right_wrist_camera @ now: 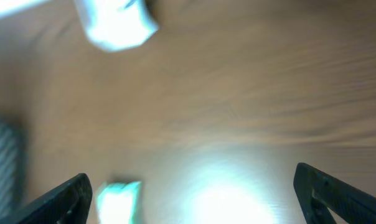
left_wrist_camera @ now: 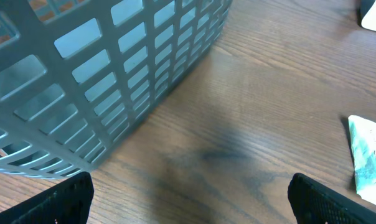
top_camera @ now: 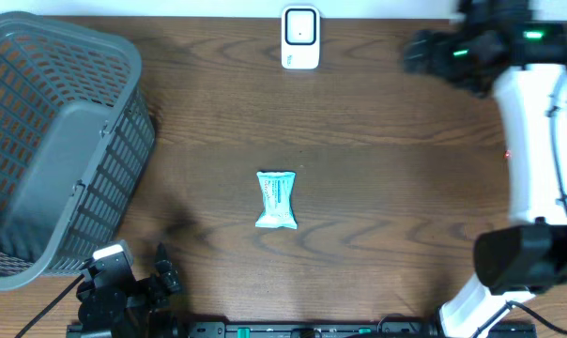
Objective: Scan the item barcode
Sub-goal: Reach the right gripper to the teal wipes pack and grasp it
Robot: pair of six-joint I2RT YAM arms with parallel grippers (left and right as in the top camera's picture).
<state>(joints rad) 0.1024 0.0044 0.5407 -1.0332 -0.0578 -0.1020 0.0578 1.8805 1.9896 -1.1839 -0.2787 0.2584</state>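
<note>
My right gripper should swing back and to the left in the overhead view next, then go down onto the far end of the packet (top_camera: 276, 199).
The item is a small white-and-teal packet (top_camera: 276, 199) lying flat in the middle of the wooden table. It shows at the right edge of the left wrist view (left_wrist_camera: 368, 155) and as a blur low in the right wrist view (right_wrist_camera: 116, 199). A white barcode scanner (top_camera: 300, 38) stands at the far edge; in the right wrist view the scanner (right_wrist_camera: 113, 25) is a bright smear. My left gripper (top_camera: 166, 268) is at the near left, open and empty (left_wrist_camera: 191, 205), well left of the packet. My right gripper (top_camera: 413, 52) hovers at the far right, open and empty (right_wrist_camera: 191, 196).
A large grey slatted basket (top_camera: 49, 141) fills the left side, and its wall (left_wrist_camera: 113, 74) is close in front of my left gripper. The right arm's white links (top_camera: 537, 141) run along the right edge. The right wrist view is motion-blurred.
</note>
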